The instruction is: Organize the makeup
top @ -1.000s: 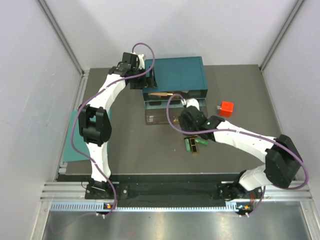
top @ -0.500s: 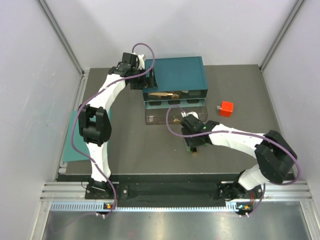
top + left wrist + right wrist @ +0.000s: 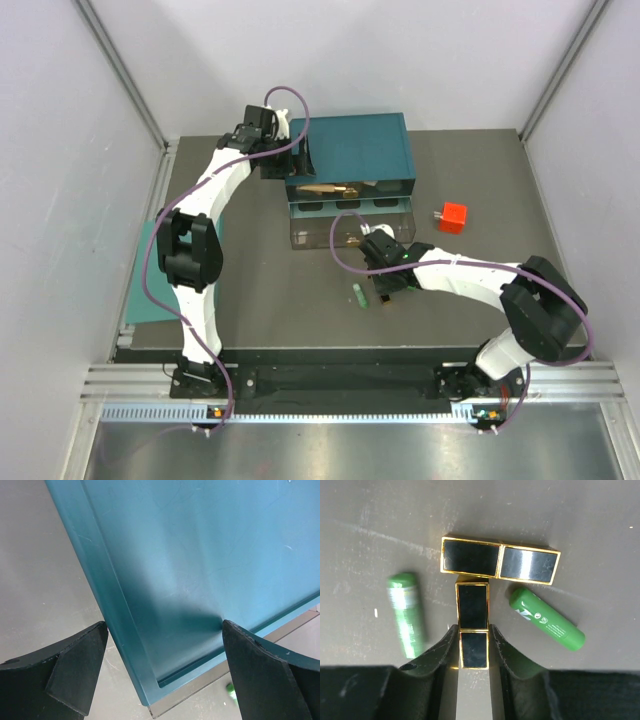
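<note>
The right gripper lifts the black-and-gold case up next, carries it outward into the drawer and releases it, since the clear drawer (image 3: 372, 217) stands open outward of the gripper.
My right gripper (image 3: 473, 631) is down at the table and shut on a black-and-gold flat case (image 3: 473, 605) that lies lengthwise between its fingers. A second black-and-gold case (image 3: 500, 561) lies crosswise just beyond it. One green stick (image 3: 547, 620) lies to the right, another green stick (image 3: 408, 615) to the left, blurred. In the top view the right gripper (image 3: 386, 284) is in front of the teal organizer (image 3: 350, 148), with a green stick (image 3: 359, 295) beside it. Tan makeup (image 3: 325, 188) lies in the organizer's upper shelf. My left gripper (image 3: 162, 630) is open astride the organizer's left corner.
The organizer's clear drawer (image 3: 320, 232) stands out toward the front. A small red cube (image 3: 452, 215) sits right of the organizer. A flat teal panel (image 3: 150, 290) lies at the table's left edge. Grey walls close in both sides.
My right gripper has moved from the organizer's drawer toward the front onto the cases and shut on one. One green stick has rolled left. The left arm has not moved.
</note>
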Robot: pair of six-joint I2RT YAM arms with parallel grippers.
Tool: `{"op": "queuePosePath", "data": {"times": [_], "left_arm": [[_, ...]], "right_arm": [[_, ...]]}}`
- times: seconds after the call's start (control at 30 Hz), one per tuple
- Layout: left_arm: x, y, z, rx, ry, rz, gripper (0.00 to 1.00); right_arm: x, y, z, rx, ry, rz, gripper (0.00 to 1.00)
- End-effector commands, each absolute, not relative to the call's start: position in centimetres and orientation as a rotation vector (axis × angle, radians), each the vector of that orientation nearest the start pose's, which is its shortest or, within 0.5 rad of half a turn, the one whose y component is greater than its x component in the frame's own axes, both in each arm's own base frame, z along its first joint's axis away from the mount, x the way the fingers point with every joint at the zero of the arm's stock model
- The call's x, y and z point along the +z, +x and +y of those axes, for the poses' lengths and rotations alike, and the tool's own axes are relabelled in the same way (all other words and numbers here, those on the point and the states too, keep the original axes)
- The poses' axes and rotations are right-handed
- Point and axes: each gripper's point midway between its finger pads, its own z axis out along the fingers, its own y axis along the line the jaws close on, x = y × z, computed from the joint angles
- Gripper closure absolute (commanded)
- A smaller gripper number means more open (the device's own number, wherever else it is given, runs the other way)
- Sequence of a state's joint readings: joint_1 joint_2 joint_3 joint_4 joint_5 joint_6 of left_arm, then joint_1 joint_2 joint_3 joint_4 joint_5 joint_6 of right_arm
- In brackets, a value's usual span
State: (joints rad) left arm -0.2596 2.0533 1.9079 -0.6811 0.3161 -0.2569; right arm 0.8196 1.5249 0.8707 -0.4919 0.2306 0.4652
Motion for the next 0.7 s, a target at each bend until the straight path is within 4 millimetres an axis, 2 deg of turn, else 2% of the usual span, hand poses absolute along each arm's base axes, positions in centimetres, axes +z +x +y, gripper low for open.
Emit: {"op": "queuePosePath", "data": {"times": [0.0,0.07,0.27,0.37,0.43,0.53,0.57,0.6,0.63,0.67], "left_arm": [[11.6,46.6,-18.0,-0.517,0.173,2.621,0.01],[11.6,46.7,-18.0,-0.517,0.173,2.621,0.01],[11.5,46.6,-18.0,-0.514,0.174,2.622,0.01],[11.4,46.6,-18.0,-0.516,0.172,2.625,0.01],[11.9,46.6,-17.9,-0.508,0.169,2.612,0.01],[14.5,47.5,-17.8,-0.504,0.170,2.522,0.01],[15.4,47.7,-17.8,-0.502,0.169,2.494,0.01],[17.3,47.9,-17.8,-0.504,0.169,2.439,0.01],[18.4,48.1,-17.6,-0.500,0.166,2.409,0.01],[19.4,48.2,-17.4,-0.486,0.159,2.380,0.01]], "right_arm": [[1.3,21.8,20.4,0.063,-0.428,2.692,0.91],[1.6,21.9,20.6,0.079,-0.438,2.682,0.96],[4.3,22.6,21.3,0.126,-0.481,2.622,0.97],[6.9,23.5,22.4,0.186,-0.495,2.557,0.98],[9.6,24.3,23.3,0.239,-0.497,2.490,0.98],[13.4,26.1,24.2,0.264,-0.477,2.385,0.98],[15.3,27.1,24.9,0.280,-0.466,2.337,0.98],[16.3,27.6,25.1,0.280,-0.459,2.312,0.98],[16.9,28.1,25.4,0.275,-0.465,2.295,0.98],[18.8,29.1,26.1,0.294,-0.451,2.253,0.98]]}}
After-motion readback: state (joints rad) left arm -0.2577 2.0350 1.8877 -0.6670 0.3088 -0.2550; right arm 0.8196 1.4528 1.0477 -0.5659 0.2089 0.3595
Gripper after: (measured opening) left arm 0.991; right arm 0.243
